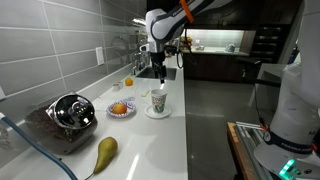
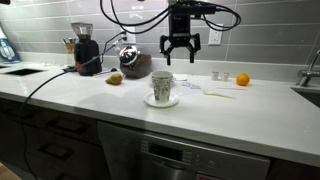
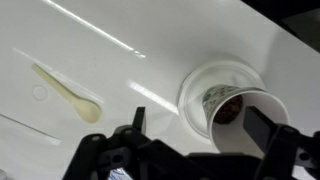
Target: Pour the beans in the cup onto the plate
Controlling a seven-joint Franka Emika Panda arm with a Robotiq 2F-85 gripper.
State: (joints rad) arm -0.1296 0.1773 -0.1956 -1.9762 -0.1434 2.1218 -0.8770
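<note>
I will lower my gripper next, with its spread fingers astride the cup's rim facing the spoon below, because the opening of the cup leaves room for one finger inside.
The white cup (image 1: 158, 101) with greenish markings stands upright on the white saucer plate (image 1: 157, 113) on the white counter; both also show in the exterior view from the front, the cup (image 2: 162, 86) on the plate (image 2: 161, 101). In the wrist view the cup (image 3: 243, 112) shows dark brown beans (image 3: 229, 108) inside, on the plate (image 3: 196, 85). My gripper (image 1: 160, 72) hangs open above the cup, not touching it; it also shows in an exterior view (image 2: 180, 58) and in the wrist view (image 3: 195, 125), fingers spread beside the cup.
A patterned-rim small plate with an orange fruit (image 1: 120, 109), a pear (image 1: 104, 152), a coffee grinder (image 2: 83, 48), an orange (image 2: 242, 79) and a pale spoon (image 3: 70, 92) lie on the counter. A tiled wall is behind; a sink edge (image 2: 308, 92) at one end.
</note>
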